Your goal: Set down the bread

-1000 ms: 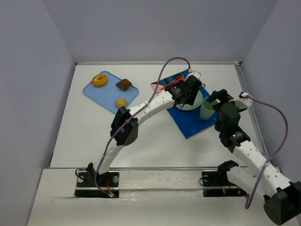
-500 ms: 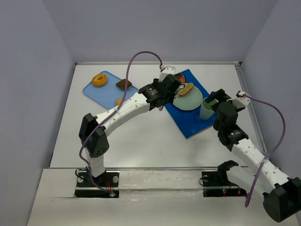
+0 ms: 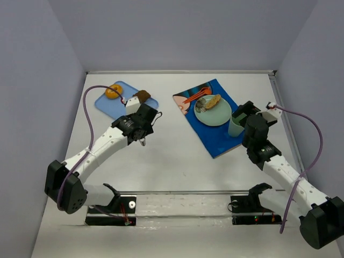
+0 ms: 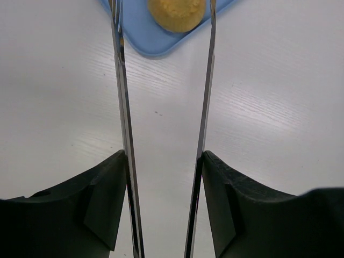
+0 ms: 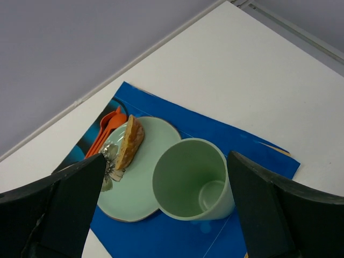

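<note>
My left gripper needs to move down and outward so that its open fingers are on both sides of the yellow bun [image 4: 178, 14], which is below it and slightly outward.
The bread [image 3: 211, 101], a golden-brown slice, lies on the pale green plate [image 3: 216, 115], apart from both grippers; it also shows in the right wrist view [image 5: 129, 142]. My left gripper [image 3: 142, 138] is open and empty, over the bare table just near of the light blue tray [image 3: 106, 103]. In the left wrist view its jaws [image 4: 164, 21] stand wide with the yellow bun showing between their tips. My right gripper [image 3: 243, 114] is open, its fingers either side of the green cup [image 3: 235, 128], and it also shows in the right wrist view [image 5: 167, 161].
The plate, cup [image 5: 194, 180] and orange utensils [image 3: 194, 98] sit on a dark blue mat [image 3: 217, 141]. The tray holds a donut [image 3: 113, 91], a brown piece [image 3: 141, 96] and a yellow bun [image 4: 177, 12].
My left gripper left the bread on the green plate, then swung left and back to the blue tray's near edge, open and empty. The right arm barely moved.
</note>
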Controlling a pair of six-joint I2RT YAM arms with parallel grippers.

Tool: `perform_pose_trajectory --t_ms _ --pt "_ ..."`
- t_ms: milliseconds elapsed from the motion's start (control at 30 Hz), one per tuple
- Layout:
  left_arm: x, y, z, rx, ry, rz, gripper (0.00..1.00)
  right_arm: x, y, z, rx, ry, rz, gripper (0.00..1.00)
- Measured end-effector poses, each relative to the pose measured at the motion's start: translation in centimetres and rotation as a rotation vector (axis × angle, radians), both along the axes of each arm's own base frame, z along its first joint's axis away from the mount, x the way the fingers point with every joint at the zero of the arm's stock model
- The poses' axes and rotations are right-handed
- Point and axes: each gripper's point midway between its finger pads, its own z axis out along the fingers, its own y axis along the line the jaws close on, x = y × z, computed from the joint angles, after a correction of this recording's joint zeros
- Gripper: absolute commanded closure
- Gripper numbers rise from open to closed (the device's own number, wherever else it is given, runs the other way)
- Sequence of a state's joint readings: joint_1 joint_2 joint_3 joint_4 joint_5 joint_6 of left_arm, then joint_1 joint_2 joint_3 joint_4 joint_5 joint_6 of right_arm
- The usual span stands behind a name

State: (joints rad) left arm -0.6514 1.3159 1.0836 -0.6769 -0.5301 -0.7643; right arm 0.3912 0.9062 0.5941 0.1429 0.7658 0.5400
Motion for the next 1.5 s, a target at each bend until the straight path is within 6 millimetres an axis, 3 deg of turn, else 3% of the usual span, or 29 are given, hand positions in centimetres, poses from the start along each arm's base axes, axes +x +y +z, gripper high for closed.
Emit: perform_pose_trajectory --t_ms 133,333,733,933,1133,1367,1500 --pt "-0.5 0.9 0.3 -0.035 -0.019 0.029 0.35 0.1 0.3 -0.2 -0.001 0.006 0.015 0.00" --pt "-0.1 1.3 -1.1 -0.058 -0.005 0.036 0.35 0.2 0.6 -0.2 0.002 0.008 0.036 0.00" --pt "2.9 1.6 -2.6 -0.094 0.010 0.017 0.39 0.6 1.4 -0.5 -0.011 0.024 0.077 0.00" --pt "3.4 1.4 -3.7 -0.099 0.037 0.002 0.47 0.7 1.5 -0.4 -0.012 0.021 0.084 0.00" --pt "3.4 0.9 -3.7 -0.116 0.040 -0.018 0.76 0.7 1.6 -0.4 -0.013 0.021 0.088 0.00" --pt "3.4 0.7 -3.4 -0.129 0.036 -0.028 0.77 0.7 1.6 -0.2 -0.013 0.016 0.088 0.00" --pt "3.7 0.1 -1.8 -0.149 0.000 -0.057 0.77 0.7 1.6 0.1 -0.008 0.004 0.089 0.00"
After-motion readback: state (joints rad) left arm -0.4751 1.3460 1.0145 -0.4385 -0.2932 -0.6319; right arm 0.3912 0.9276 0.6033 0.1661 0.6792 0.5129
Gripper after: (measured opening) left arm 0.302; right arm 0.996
